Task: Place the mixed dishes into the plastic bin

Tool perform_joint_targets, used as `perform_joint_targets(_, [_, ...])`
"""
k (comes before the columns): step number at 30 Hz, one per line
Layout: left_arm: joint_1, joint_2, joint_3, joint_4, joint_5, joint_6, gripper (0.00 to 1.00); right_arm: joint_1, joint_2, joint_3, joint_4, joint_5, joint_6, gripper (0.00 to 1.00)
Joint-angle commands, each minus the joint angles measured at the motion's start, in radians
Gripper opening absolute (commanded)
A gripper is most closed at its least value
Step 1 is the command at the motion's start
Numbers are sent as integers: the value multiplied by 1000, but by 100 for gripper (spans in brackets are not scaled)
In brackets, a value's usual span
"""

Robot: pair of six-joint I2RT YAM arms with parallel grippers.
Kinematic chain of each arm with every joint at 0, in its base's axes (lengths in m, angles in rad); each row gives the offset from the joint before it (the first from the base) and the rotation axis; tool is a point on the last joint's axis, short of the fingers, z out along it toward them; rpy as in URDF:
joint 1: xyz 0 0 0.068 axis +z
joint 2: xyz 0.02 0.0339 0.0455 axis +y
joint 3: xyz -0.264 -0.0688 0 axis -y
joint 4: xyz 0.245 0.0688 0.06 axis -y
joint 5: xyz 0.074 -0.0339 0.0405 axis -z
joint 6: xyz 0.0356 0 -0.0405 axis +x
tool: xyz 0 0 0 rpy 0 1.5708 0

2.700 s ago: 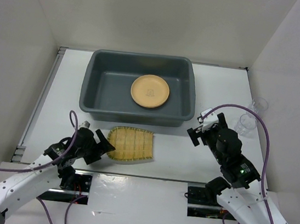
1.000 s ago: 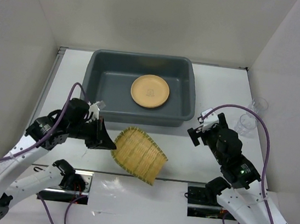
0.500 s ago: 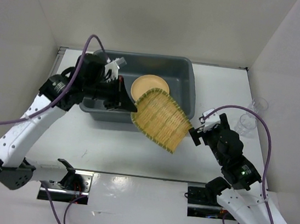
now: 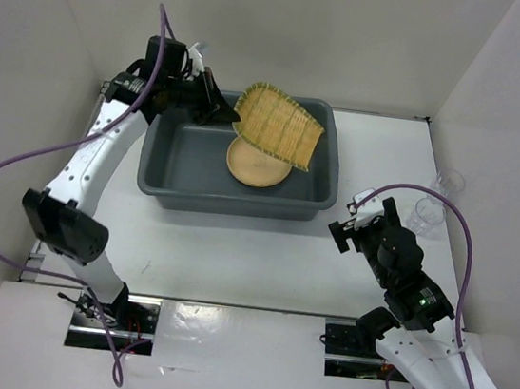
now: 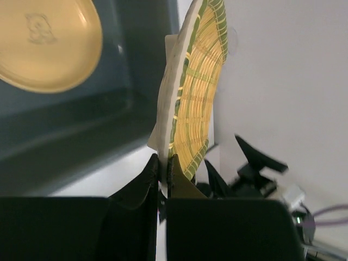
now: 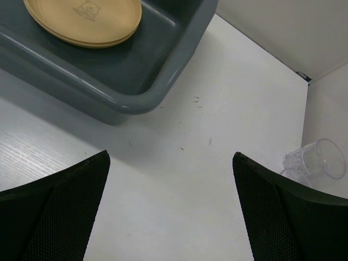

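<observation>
Next, my left gripper moves down toward the round tan plate and lays the woven bamboo tray flat on it. The tray then sits inside the plastic bin.
My left gripper is shut on the edge of the woven bamboo tray, holding it tilted in the air over the back part of the dark grey plastic bin. In the left wrist view the tray stands on edge between the closed jaws of the left gripper. A round tan plate lies flat on the bin floor, partly under the tray. Two clear cups stand by the right wall. My right gripper hangs open over bare table right of the bin, holding nothing.
White walls close in the table on the left, back and right. In the right wrist view the bin's near right corner and the plate lie ahead to the left of the right gripper, and a cup sits at the far right.
The left arm has swung the tray up from the front of the table to above the bin's back half. The right arm has stayed put.
</observation>
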Motion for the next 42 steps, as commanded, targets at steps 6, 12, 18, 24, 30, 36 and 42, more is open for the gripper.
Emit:
perform_joint_targets(6, [88,152,80,188,91,8,0,7,-10,7,30,4,8,98])
perform_joint_targets(12, [108,234,-30,303,91,-11,0,7,-10,7,30,4,8,98])
perform_joint_targets(18, [108,268,-173,476,109,-83,0,-13,0,7,30,4,8,98])
perform_joint_targets(24, [108,303,-241,544,90,-103,0,-22,9,7,21,-6,8,98])
perform_joint_targets(30, [99,373,-250,576,90,-103,0,-41,18,7,21,-15,8,98])
perform_joint_targets(36, [99,429,-268,596,70,-94,0,-41,27,7,21,-15,8,98])
perform_joint_targets(42, [99,459,-259,559,37,-52,0,-41,37,7,12,-27,-1,98])
